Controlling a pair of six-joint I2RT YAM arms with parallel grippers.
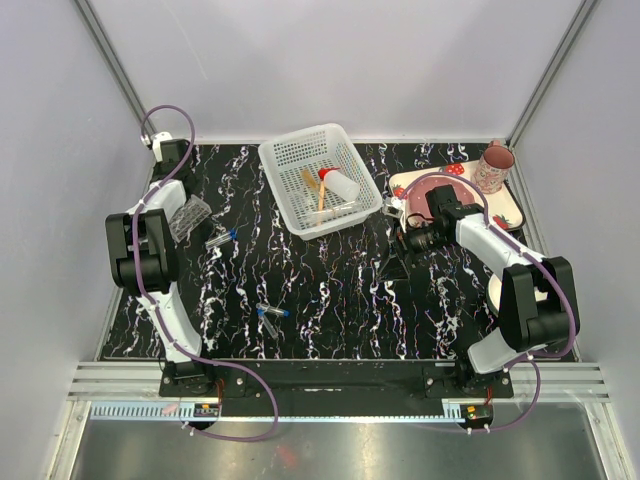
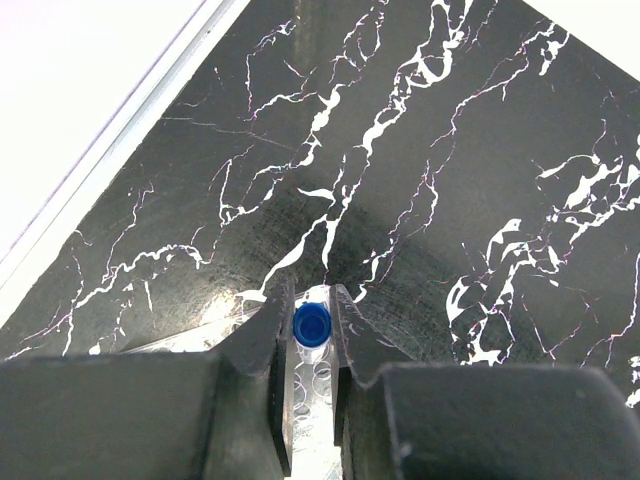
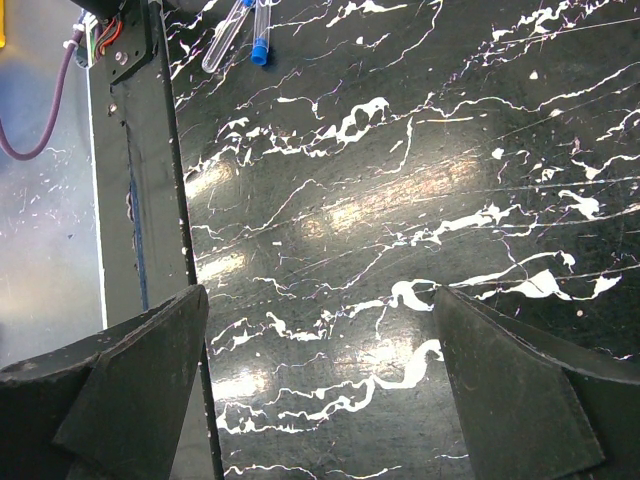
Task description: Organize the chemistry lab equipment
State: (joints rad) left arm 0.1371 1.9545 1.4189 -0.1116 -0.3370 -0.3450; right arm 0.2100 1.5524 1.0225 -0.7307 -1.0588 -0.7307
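My left gripper needs to lower the blue-capped tube at the rack's far corner next and then open, since the tube is already upright above the holes.
My left gripper [image 2: 312, 322] is shut on a small clear tube with a blue cap [image 2: 312, 325], held upright right over the clear tube rack [image 2: 308, 405]. From above, that rack [image 1: 192, 217] lies at the table's left, beside the left arm. Two blue-capped tubes [image 1: 222, 237] lie just right of the rack. Two more tubes [image 1: 270, 316] lie near the middle front, and the right wrist view shows these tubes [image 3: 245, 30] at its top edge. My right gripper [image 3: 320, 330] hangs open over bare table. The red-capped squeeze bottle [image 1: 338, 184] and orange sticks [image 1: 312, 186] lie in the white basket [image 1: 290, 150].
A strawberry-print tray [image 1: 512, 208] with a pink mug [image 1: 494, 167] stands at the back right, partly under the right arm. The table's metal front rail [image 3: 140, 200] runs along the left of the right wrist view.
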